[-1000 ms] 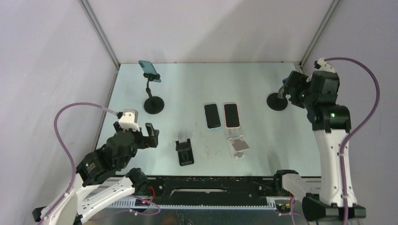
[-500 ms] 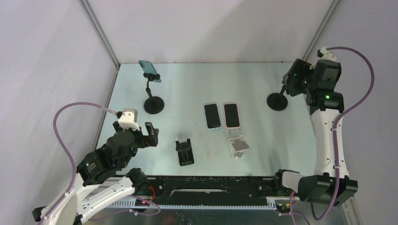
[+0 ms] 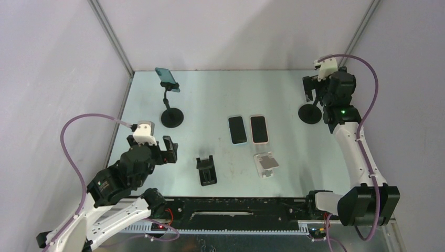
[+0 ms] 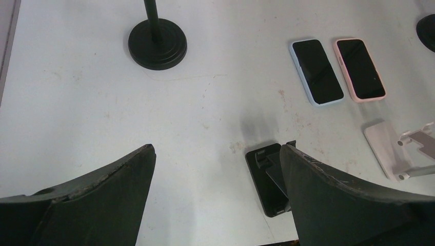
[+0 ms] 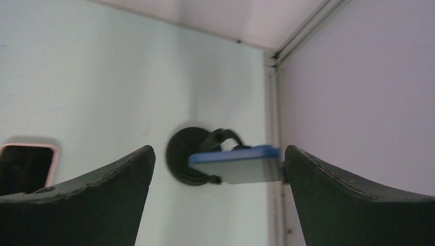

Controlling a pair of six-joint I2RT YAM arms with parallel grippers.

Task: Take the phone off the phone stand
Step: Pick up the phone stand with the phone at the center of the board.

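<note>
The blue phone's upper edge point(image 5: 234, 155) is below my right gripper, between its open fingers, so it next needs to lower until they are around both ends of the phone, and close.
A blue phone point(image 5: 236, 164) sits clamped on a black gooseneck stand, whose round base point(image 5: 192, 154) stands by the right wall; the base also shows in the top view point(image 3: 309, 113). My right gripper point(image 3: 314, 88) hovers above it, open, and in the right wrist view the gripper point(image 5: 218, 169) has the phone between its fingers, the phone's right end close to the right finger point(image 5: 359, 200). A teal phone point(image 3: 168, 79) sits on a second gooseneck stand point(image 3: 172, 116) at the back left. My left gripper point(image 3: 169, 151) is open and empty at the near left.
Two phones lie flat mid-table, one blue-cased point(image 3: 237, 129) and one pink-cased point(image 3: 259, 129). A black folding stand point(image 3: 207, 170) and a white folding stand point(image 3: 266, 164) lie nearer the front. The right wall rail point(image 5: 272, 133) runs just beside the stand.
My right arm has straightened and its wrist has swung left and back, bringing the open gripper over the right stand's phone. The left arm has not moved.
</note>
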